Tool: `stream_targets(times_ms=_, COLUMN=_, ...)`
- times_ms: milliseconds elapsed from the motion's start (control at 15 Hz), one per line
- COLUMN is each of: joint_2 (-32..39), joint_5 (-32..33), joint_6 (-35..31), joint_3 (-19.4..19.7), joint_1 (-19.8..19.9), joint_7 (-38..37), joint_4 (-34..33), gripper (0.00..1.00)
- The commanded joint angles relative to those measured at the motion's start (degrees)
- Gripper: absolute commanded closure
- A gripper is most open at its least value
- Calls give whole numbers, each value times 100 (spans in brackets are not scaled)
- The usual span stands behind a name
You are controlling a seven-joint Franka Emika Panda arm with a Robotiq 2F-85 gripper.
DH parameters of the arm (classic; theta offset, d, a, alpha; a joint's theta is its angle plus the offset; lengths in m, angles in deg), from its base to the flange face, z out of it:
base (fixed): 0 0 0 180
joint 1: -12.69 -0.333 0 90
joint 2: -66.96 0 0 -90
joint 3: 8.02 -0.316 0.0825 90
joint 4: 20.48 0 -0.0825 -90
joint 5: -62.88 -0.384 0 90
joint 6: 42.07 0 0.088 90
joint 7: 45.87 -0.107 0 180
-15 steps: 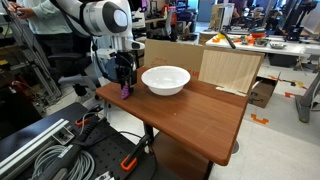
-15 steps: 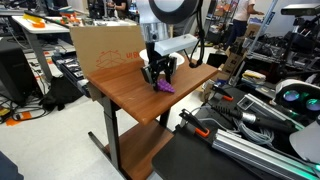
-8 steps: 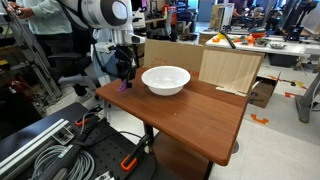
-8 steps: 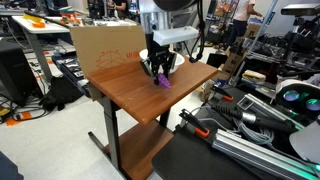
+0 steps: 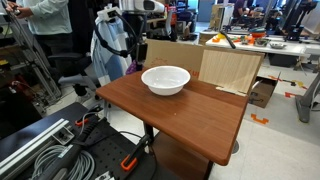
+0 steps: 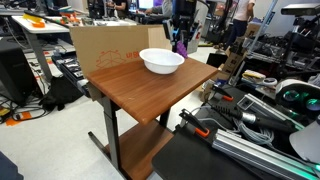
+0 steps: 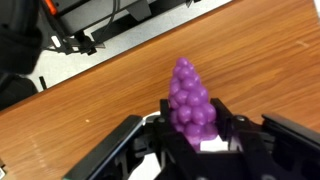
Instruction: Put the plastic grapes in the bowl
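The grapes hang outside the bowl's rim, so the gripper will next move outward over the white bowl's open middle, which is farther from my base, toward the lower edge of the wrist view.
My gripper [image 7: 190, 125] is shut on the plastic grapes [image 7: 190, 100], a bumpy purple cluster held between the black fingers. In both exterior views the gripper [image 5: 133, 55] [image 6: 180, 35] is raised well above the wooden table, with the purple grapes [image 5: 132, 66] [image 6: 179, 44] hanging from it. The wide white bowl [image 5: 165, 79] [image 6: 161, 61] stands on the table near its back edge. The gripper is beside the bowl, off to one side and higher than its rim.
A cardboard panel [image 5: 228, 66] and a cardboard box [image 6: 105, 48] stand behind the table [image 5: 190, 115]. A person [image 5: 40, 30] stands near the robot. Cables and hoses [image 5: 50, 150] lie on the black bench beside the table.
The gripper has lifted the grapes off the table and risen well above it, uncovering the bowl in one exterior view.
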Motion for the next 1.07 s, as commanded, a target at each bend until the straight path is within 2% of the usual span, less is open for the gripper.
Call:
stream_targets(times_ms=0, joint_2=295, joint_5=-182, joint_6=56, joint_3=308, joint_1=436, joint_7=-143, joint_4=-405, gripper=81)
stream_targets(times_ms=333, joint_2=1077, joint_5=-764, joint_6=223, joint_3=426, joint_1=662, joint_7=-401, joint_4=-1370, gripper=81)
stream_targets(times_ms=600, joint_2=1824, joint_5=-1183, joint_6=458, joint_3=376, joint_1=582, joint_7=-746, joint_4=-2275, gripper=81)
stream_targets(times_ms=1000, joint_2=2648, joint_5=-1318, joint_6=841, joint_3=317, joint_1=450, joint_7=-1201, joint_4=-3216, gripper=81)
